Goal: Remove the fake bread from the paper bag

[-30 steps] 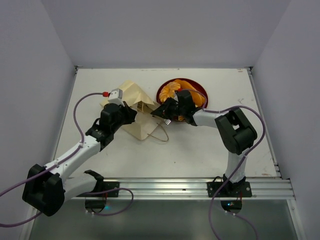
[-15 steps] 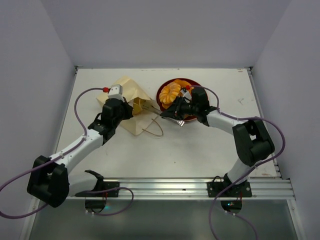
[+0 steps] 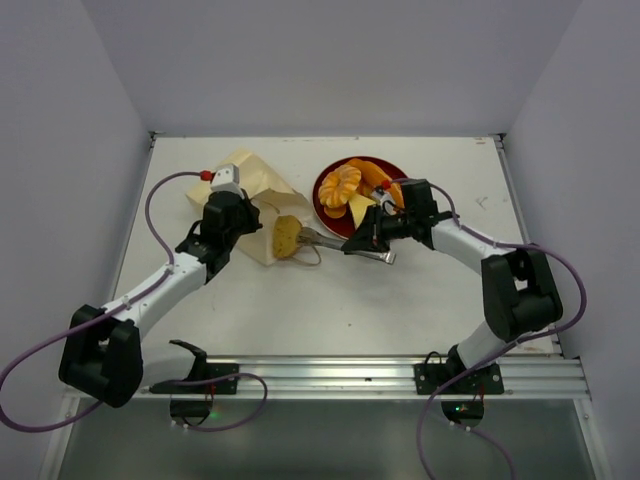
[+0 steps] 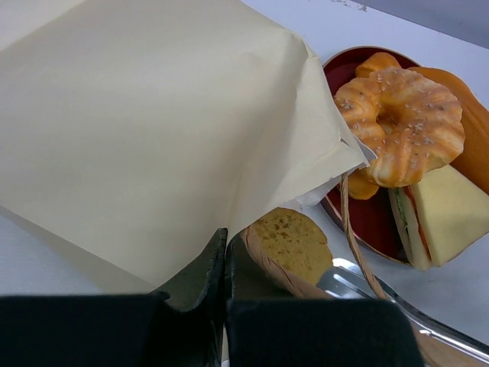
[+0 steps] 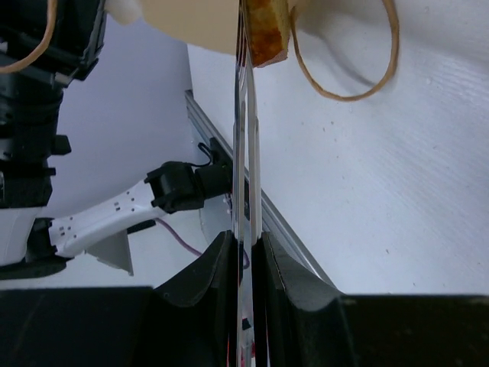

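The slice in the tongs held by the robot's right gripper is outside the bag's opening, so the robot next needs to lift it, carry it over the red plate [image 3: 325, 195], lower it beside the long roll and release it.
The cream paper bag [image 3: 245, 190] lies on its side at the back left. My left gripper [image 3: 243, 222] is shut on its edge; in the left wrist view [image 4: 225, 248] the jaws pinch the paper [image 4: 137, 130]. My right gripper [image 3: 372, 234] is shut on metal tongs [image 3: 328, 241]. The tongs grip the round brown-speckled slice [image 3: 288, 236] just outside the bag mouth. The slice also shows in the left wrist view [image 4: 294, 241] and in the right wrist view [image 5: 267, 30], at the tongs' tip [image 5: 246, 153]. The ridged bun [image 3: 342, 186], the long roll [image 3: 386, 185] and the sandwich slice [image 3: 360, 207] lie on the red plate [image 3: 325, 195].
A brown cord handle [image 3: 308, 258] loops on the table by the slice and shows in the right wrist view [image 5: 359, 69]. Walls stand at the left, back and right. An aluminium rail [image 3: 380, 375] runs along the near edge.
My right gripper has drawn back to the right with the tongs, pulling the speckled slice out of the bag. My left gripper has shifted the bag a little left and back.
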